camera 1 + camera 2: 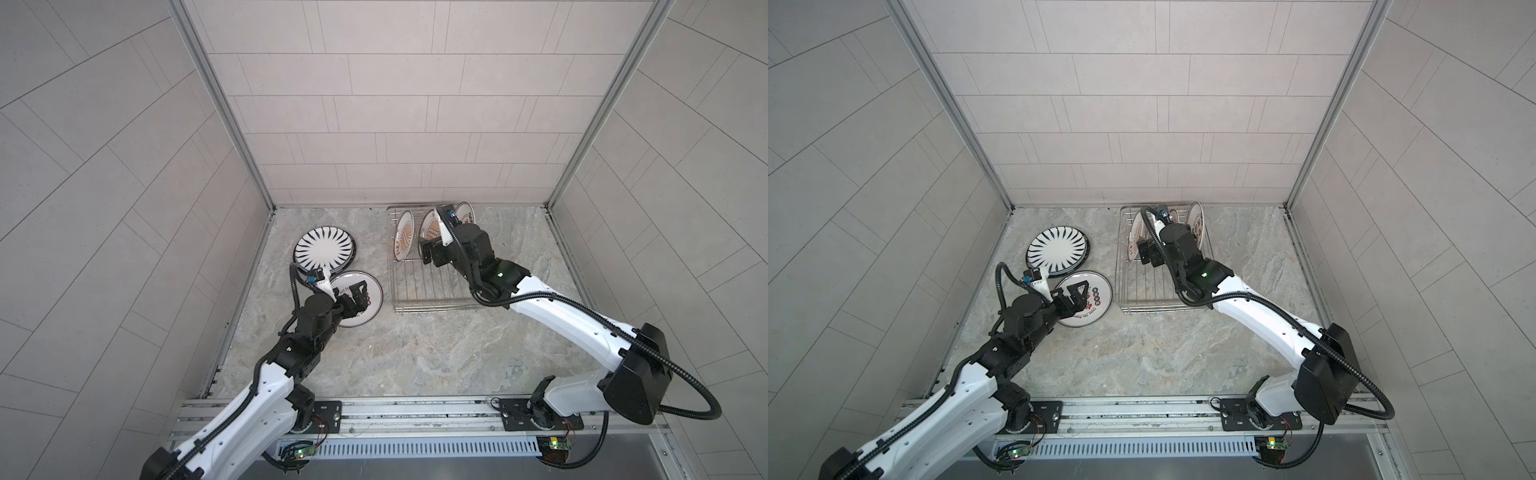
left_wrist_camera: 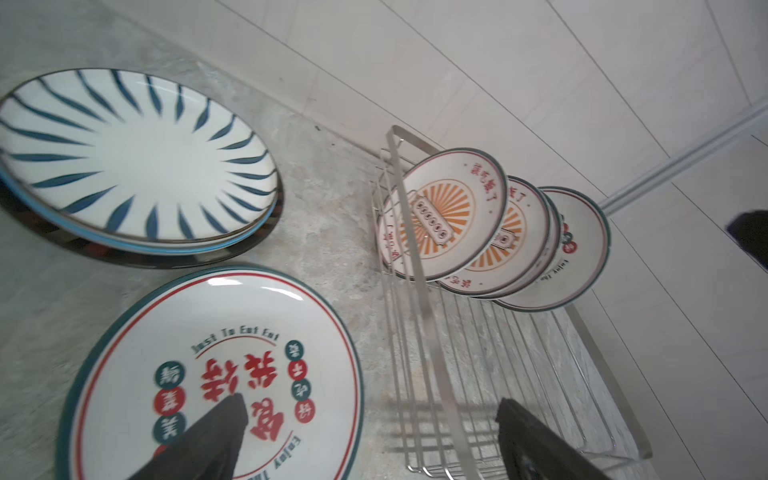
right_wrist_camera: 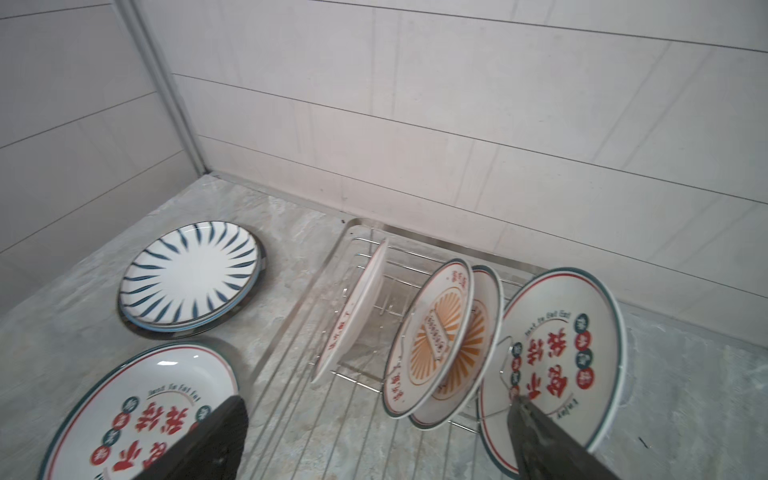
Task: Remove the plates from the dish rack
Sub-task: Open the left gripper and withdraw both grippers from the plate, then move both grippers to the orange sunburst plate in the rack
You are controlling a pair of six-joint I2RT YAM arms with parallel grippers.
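My right gripper swings outward past the sunburst plates next and turns until its fingers straddle the standing red-lettered plate's upper rim (image 1: pixel 1197 205) (image 3: pixel 605 302). That rim is clear of neighbours.
The dish rack (image 1: pixel 428 286) stands at the back right of the marble top. Several plates stand on edge in its far end, among them an orange sunburst plate (image 3: pixel 432 332) and a red-lettered plate (image 3: pixel 552 353). My right gripper (image 3: pixel 376 401) hangs open over the rack floor with nothing between its fingers; both fingertips are well clear of the lettered plate. To the left of the rack, a blue-striped plate (image 1: pixel 324 251) tops a small stack. A lettered plate (image 2: pixel 208 332) lies flat in front of it. My left gripper (image 2: pixel 370 403) is open just above that plate's rim and holds nothing.
Tiled walls close in the back and both sides, and the rack (image 1: pixel 1142 286) sits close to the back wall. The striped stack (image 1: pixel 1057 251) lies near the left wall. Bare marble (image 1: pixel 415 357) stretches between the plates and the front rail.
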